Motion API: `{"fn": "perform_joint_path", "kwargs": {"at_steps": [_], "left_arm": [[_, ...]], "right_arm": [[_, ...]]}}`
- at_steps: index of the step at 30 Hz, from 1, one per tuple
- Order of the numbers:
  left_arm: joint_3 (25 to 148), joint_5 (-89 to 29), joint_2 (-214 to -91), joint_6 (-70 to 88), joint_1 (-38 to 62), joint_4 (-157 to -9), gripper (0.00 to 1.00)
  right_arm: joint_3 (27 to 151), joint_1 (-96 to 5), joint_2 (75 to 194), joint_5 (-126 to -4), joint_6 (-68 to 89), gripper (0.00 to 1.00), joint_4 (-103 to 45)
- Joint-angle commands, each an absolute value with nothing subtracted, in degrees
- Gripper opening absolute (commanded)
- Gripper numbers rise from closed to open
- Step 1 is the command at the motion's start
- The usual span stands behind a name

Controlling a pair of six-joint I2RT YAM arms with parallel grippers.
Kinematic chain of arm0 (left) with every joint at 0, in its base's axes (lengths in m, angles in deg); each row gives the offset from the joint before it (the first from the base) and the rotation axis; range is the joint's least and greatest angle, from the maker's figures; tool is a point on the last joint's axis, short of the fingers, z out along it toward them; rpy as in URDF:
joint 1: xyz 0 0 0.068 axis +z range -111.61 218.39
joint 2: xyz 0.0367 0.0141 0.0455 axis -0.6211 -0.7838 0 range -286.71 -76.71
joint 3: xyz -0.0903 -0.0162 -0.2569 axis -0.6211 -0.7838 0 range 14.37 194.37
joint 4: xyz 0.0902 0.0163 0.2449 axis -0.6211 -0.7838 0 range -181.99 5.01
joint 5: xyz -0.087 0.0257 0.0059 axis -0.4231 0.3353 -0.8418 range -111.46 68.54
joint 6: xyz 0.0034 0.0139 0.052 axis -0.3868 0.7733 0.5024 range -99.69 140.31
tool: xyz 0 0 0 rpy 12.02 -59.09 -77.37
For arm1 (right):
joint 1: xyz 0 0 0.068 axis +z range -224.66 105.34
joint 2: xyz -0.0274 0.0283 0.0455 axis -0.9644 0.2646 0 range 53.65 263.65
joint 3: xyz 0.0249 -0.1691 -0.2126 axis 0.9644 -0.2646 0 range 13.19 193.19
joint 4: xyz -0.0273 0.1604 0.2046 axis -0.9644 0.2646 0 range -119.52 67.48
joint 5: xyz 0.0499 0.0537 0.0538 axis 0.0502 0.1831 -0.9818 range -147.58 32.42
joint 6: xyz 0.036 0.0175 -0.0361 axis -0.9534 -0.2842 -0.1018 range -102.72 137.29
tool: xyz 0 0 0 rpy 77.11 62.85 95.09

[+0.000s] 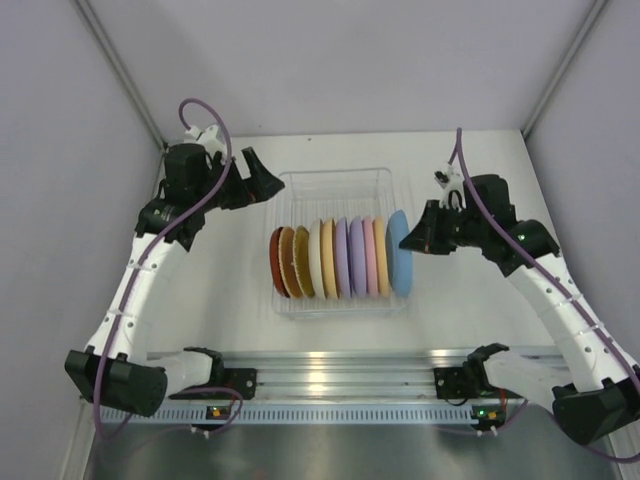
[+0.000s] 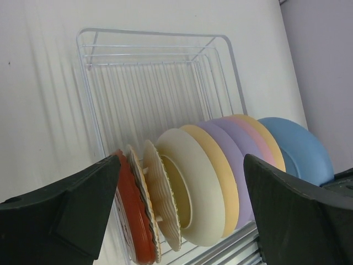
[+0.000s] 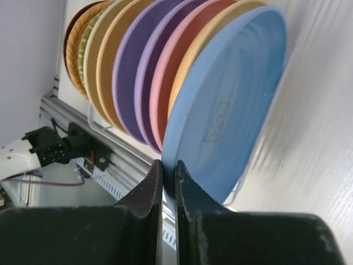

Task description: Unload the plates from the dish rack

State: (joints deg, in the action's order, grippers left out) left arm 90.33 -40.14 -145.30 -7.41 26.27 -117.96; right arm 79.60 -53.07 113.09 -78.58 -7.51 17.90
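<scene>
Next, my right gripper lifts the blue plate, shifts to the right in the top view and lowers to release it on the white tabletop, which is bare.
Several plates [image 1: 330, 258] stand on edge in a row in the clear dish rack [image 1: 335, 175], running from red [image 2: 132, 221] on the left through brown, mustard, cream, orange, lavender and pink. The blue plate [image 1: 400, 252] is the rightmost. My right gripper [image 1: 415, 240] is at the rack's right end, and in the right wrist view it [image 3: 168, 165] is shut on the rim of the blue plate [image 3: 226, 110], which still leans against the row. My left gripper [image 1: 265, 185] hovers open at the rack's far left corner, holding nothing; its wrist view [image 2: 182, 160] looks down the row.
An aluminium rail [image 1: 330, 365] carrying both arm bases runs along the near edge. Grey enclosure walls close in on the left, right and back. White tabletop [image 1: 460, 310] lies right of the rack; the rack's far half [image 2: 160, 83] holds no plates.
</scene>
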Motion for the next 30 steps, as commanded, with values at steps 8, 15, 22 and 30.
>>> {"fn": "perform_joint_path", "kwargs": {"at_steps": [8, 15, 22, 30], "left_arm": [[95.1, -42.8, -149.1, -6.1, 26.2, -113.3, 0.99], [95.8, -41.7, -149.6, -6.5, 26.1, -112.7, 0.99], [95.3, -46.7, -151.1, -16.8, 26.3, -108.6, 0.99], [76.1, -76.6, -154.6, -50.0, 29.0, -62.8, 0.99]], "right_arm": [[77.3, -61.5, 110.1, -96.9, -8.6, 0.0, 6.9], [83.3, -68.9, 109.3, -120.0, -18.5, 0.0, -5.0], [97.3, -77.6, 110.4, -110.4, -12.4, 0.0, 6.5], [105.2, -77.3, 125.5, -50.1, 2.8, 0.0, 36.7]]}}
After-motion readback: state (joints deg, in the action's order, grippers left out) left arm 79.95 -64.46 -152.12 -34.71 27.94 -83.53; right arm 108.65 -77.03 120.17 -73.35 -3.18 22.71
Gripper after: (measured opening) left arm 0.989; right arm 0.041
